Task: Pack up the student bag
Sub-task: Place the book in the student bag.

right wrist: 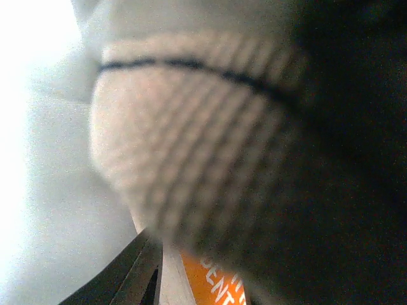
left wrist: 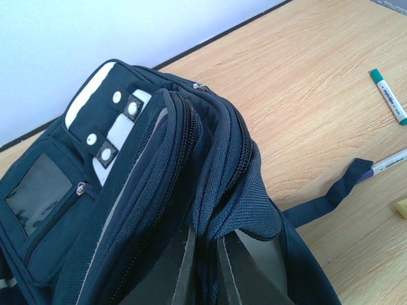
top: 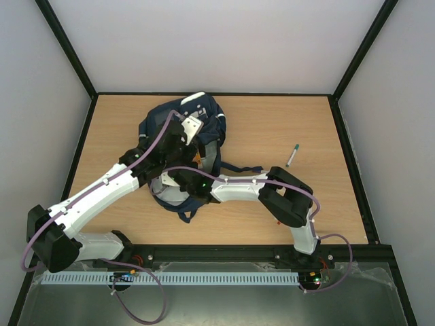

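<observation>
My left gripper needs to move down to the right in the top view next and let go of the fold at the bag's strap-side edge (top: 219, 161) (left wrist: 291, 248) once my right gripper is out, because the book is inside the bag and the raised edge can then lie flat over the book.
The student bag (top: 204, 115) is a navy backpack lying at the middle back of the table; it also fills the left wrist view (left wrist: 159, 159). My left gripper (top: 192, 129) is shut on a fold of the bag's fabric by the zip opening (left wrist: 205, 235) and holds it up. My right gripper (top: 178, 182) reaches into the bag's opening. In the right wrist view it (right wrist: 191, 267) holds an orange book (right wrist: 213, 283) with white lettering against one dark finger (right wrist: 137, 270). Blurred striped fabric hides the other finger. A bit of orange shows inside the bag (top: 197, 157).
A green-capped marker (top: 292, 155) lies on the wood right of the bag, also in the left wrist view (left wrist: 389, 96). A second pen (left wrist: 391, 162) lies under a bag strap (left wrist: 331, 194), with a yellowish item (left wrist: 402, 208) near it. Black frame rails (top: 350, 163) edge the table.
</observation>
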